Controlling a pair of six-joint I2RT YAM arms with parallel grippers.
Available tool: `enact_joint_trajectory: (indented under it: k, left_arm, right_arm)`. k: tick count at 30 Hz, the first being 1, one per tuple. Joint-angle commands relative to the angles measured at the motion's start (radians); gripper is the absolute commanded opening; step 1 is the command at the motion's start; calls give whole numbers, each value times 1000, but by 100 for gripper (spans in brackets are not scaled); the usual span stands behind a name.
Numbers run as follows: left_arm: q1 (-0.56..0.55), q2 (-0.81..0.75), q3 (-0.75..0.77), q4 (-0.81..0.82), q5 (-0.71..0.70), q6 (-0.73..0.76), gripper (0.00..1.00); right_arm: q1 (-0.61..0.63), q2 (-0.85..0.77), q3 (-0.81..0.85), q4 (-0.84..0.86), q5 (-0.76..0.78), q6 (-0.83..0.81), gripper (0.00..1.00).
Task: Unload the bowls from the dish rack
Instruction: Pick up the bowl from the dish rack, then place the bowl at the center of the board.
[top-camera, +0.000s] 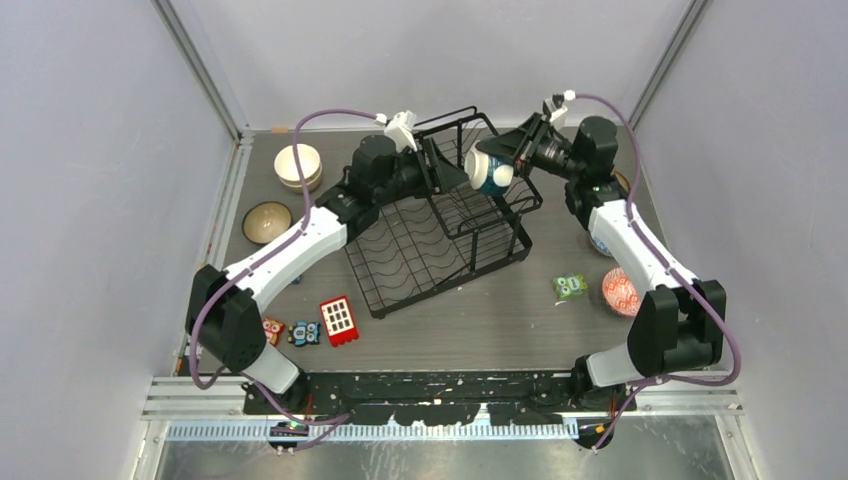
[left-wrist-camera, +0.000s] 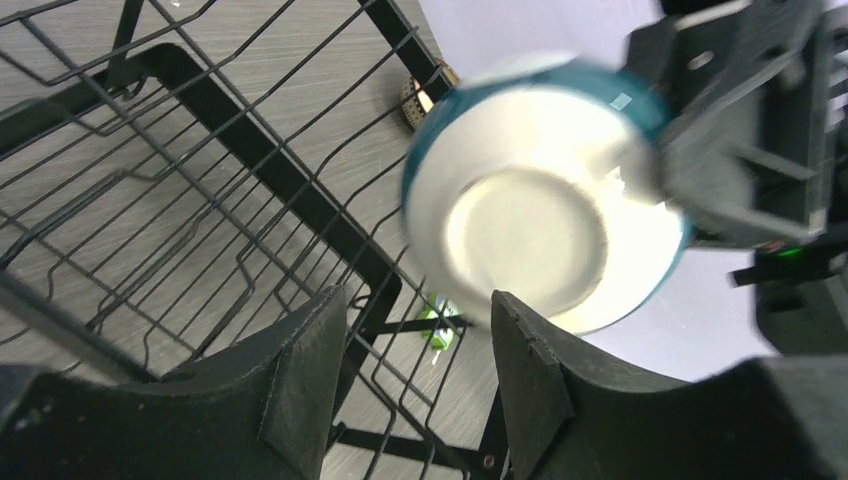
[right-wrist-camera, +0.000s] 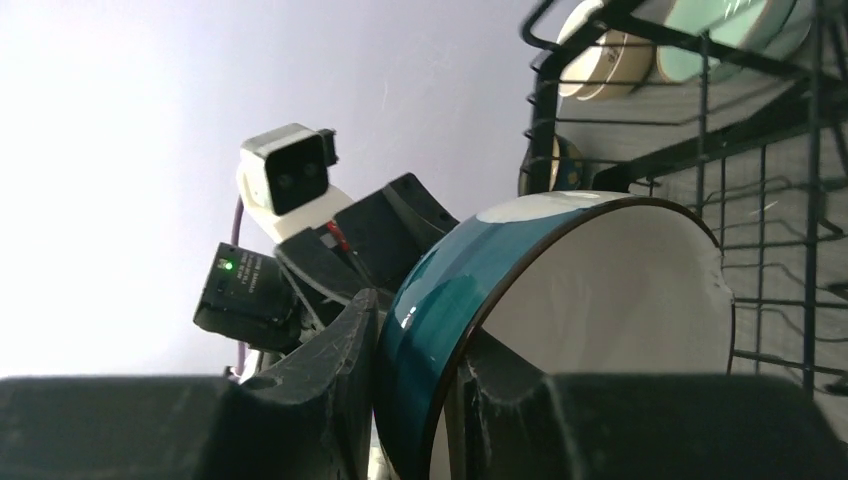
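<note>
I will next move my right gripper back and down to release the bowl on the empty tabletop near the green toy block.
My right gripper (right-wrist-camera: 420, 340) is shut on the rim of a dark teal bowl (right-wrist-camera: 450, 290), one finger outside and one inside its white interior. The bowl (top-camera: 490, 170) hangs on its side above the raised far end of the black wire dish rack (top-camera: 430, 235). Its pale underside (left-wrist-camera: 545, 190) faces my left gripper (left-wrist-camera: 415, 330), which stands open just left of it, the right fingertip (left-wrist-camera: 525, 350) close under the bowl's edge with nothing between the fingers. From above, the left gripper (top-camera: 438, 168) and right gripper (top-camera: 512, 160) sit on either side of the bowl.
Stacked cream bowls (top-camera: 298, 165) and a brown bowl (top-camera: 267, 221) sit on the table left of the rack. A red patterned bowl (top-camera: 620, 291) and a green toy block (top-camera: 570, 287) lie at the right. A red block (top-camera: 338, 320) and other small blocks (top-camera: 303, 333) lie near the front left.
</note>
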Motion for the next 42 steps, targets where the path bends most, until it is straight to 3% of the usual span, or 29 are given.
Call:
enact_joint_trajectory:
  k: [1, 8, 14, 18, 23, 27, 32, 42]
  left_arm:
    - [26, -93, -33, -60, -46, 47, 58]
    - [44, -198, -64, -110, -79, 80, 58]
    - [46, -330, -114, -187, -142, 123, 59]
    - [46, -425, -157, -295, -205, 140, 58]
    - [45, -573, -249, -420, -304, 176, 58]
    - [46, -706, -317, -478, -339, 188, 58]
    - [45, -812, -375, -551, -365, 214, 58]
    - [45, -925, -483, -654, -362, 214, 58]
  right_arm:
    - [-4, -111, 220, -231, 15, -199, 1]
    - [-22, -163, 505, -649, 231, -458, 1]
    - [-19, -195, 771, -1228, 797, -705, 1]
    - [-18, -250, 688, -1383, 1161, -783, 1]
    - [-21, -330, 492, -1463, 1365, -797, 1]
    - [-22, -391, 369, -1512, 1346, -755, 1]
    - [-4, -527, 178, -1547, 1186, -690, 1]
    - [270, -643, -98, -1549, 1170, -544, 1]
